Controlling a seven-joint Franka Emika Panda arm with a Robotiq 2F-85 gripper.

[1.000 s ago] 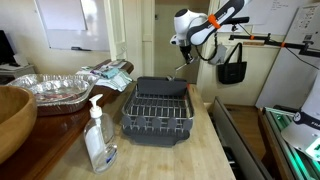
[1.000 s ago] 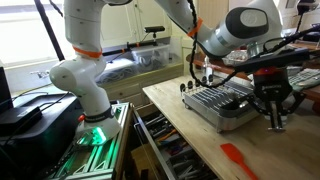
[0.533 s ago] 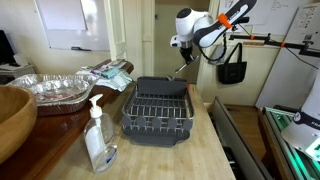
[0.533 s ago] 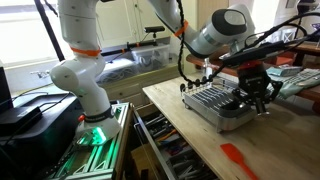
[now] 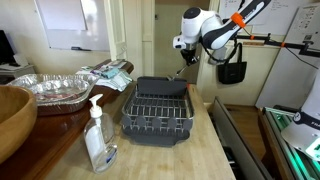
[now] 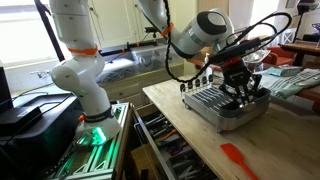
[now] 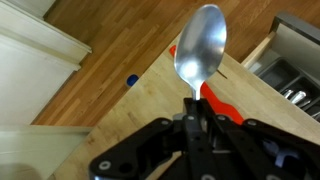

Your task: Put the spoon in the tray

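My gripper will move down to the dark end section of the dish rack (image 5: pixel 170 84) below it and let go of the spoon, because the spoon is still hanging above it.
My gripper (image 7: pixel 195 112) is shut on the spoon (image 7: pixel 200 50), whose silver bowl points away from the jaws in the wrist view. The gripper (image 5: pixel 190 57) (image 6: pixel 241 88) hangs over the dark grey dish rack tray (image 5: pixel 157 138) (image 6: pixel 232 121), at the far end in exterior view 1 and the near right end in exterior view 2. The spoon (image 5: pixel 184 70) shows as a thin dark stick slanting down from the jaws, above the rack and not touching it. Its lower end is too small to place exactly.
A soap dispenser (image 5: pixel 98 140), a wooden bowl (image 5: pixel 12 118) and foil trays (image 5: pixel 50 90) stand beside the rack. A red spatula (image 6: pixel 238 158) (image 7: pixel 215 100) lies on the wooden counter. An open drawer (image 6: pixel 165 150) sits below the counter edge. A black bag (image 5: pixel 232 68) hangs behind.
The gripper has carried the spoon a short way. It has stayed shut on the spoon.
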